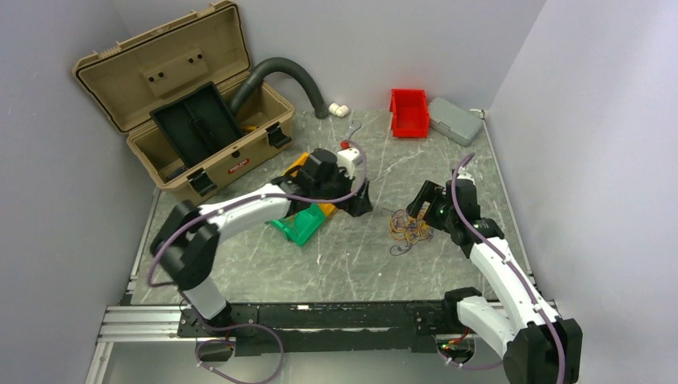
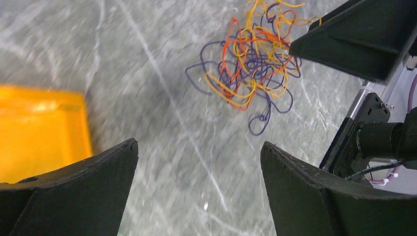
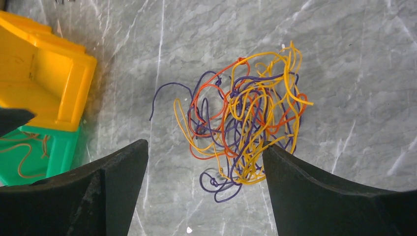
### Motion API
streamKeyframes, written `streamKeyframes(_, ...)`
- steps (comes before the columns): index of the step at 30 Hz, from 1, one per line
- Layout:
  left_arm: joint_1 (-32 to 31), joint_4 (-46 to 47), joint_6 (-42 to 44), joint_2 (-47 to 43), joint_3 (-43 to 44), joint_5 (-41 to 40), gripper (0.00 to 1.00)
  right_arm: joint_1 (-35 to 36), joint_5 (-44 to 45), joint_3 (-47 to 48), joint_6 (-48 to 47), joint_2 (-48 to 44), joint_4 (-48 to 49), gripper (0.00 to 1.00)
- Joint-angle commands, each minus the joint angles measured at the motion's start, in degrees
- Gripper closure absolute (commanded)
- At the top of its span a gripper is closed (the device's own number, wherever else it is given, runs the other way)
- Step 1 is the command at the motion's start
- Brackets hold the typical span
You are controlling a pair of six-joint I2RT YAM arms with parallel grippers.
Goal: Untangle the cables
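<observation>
My left gripper moves down next and shifts onto the orange cable's loop along the edge of the heap that faces the yellow bin.
The cables point(image 1: 408, 228) lie as one tangled bunch of thin orange, yellow, red and dark purple wires on the grey table. They also show in the left wrist view point(image 2: 253, 64) and the right wrist view point(image 3: 246, 128). My right gripper point(image 1: 419, 210) is open just right of the bunch; in its wrist view point(image 3: 205, 147) the near strands lie between the fingers and one finger tip overlaps the bunch's edge. My left gripper point(image 1: 360, 204) is open and empty to the left of the bunch, with bare table between its fingers point(image 2: 199, 147).
A yellow bin point(image 1: 308, 172) and a green bin point(image 1: 300, 226) lie under my left arm; a loose orange wire lies in the green bin point(image 3: 24, 157). An open tan toolbox point(image 1: 192, 104) with a grey hose stands back left. A red bin point(image 1: 409, 112) and a grey case point(image 1: 456, 120) stand at the back.
</observation>
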Motion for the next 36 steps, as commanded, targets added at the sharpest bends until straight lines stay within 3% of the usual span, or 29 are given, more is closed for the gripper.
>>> streamKeyframes(1,-0.66,9.61,2.7,9.54,7.36,10.28,0.04,-2.98,-4.56,-1.08,1.73,0.51,0.7,0.12)
streamKeyframes(8,-2.83,7.18,2.8,24.23,21.31,16.93,0.11,-5.02,-8.22,-4.98,5.1,-1.11,4.09,0.19)
streamKeyframes(13,-5.26,1.59,4.08,33.38,31.35,16.64,0.16,-5.18,-7.35,-6.15,6.79,-3.93,4.33,0.24)
streamKeyframes(17,-5.66,0.54,2.18,40.49,37.79,19.16,0.33,-5.33,-7.43,-7.03,8.47,-6.75,4.55,0.24)
streamKeyframes(22,-6.3,-0.93,-0.46,45.67,41.51,20.01,0.35,-5.42,-6.18,-7.07,9.28,-9.02,3.98,0.27)
streamKeyframes(23,-6.33,-0.77,-0.71,46.09,41.51,19.79,0.4,-5.47,-5.9,-6.91,9.28,-9.01,3.9,0.27)
streamKeyframes(25,-6.26,-0.33,-1.15,46.29,41.15,18.93,0.67,-5.55,-5.06,-6.56,9.32,-8.64,3.19,0.3)
streamKeyframes(26,-6.06,0.2,-1.26,46.07,40.65,18.85,0.86,-5.52,-4.47,-6.47,9.47,-8.37,2.56,0.31)
streamKeyframes(27,-5.61,0.73,-1.59,45.5,40.18,18.82,0.99,-5.52,-2.92,-6.24,9.88,-8.06,1.69,0.34)
streamKeyframes(31,-3.1,9.75,-3.8,37.66,29.78,18.0,1.0,-6.0,8.42,-4.57,13.57,-8.73,-5.61,0.6)
streamKeyframes(35,0.23,16.18,-5.63,26.91,18.55,17.99,1.0,-7.14,16.94,-2.82,14.67,-11.45,-10.4,1.0)
streamKeyframes(36,0.75,16.46,-5.52,24.1,16.22,17.72,1.0,-7.43,18.81,-2.09,15.2,-12.03,-11.59,1.0)
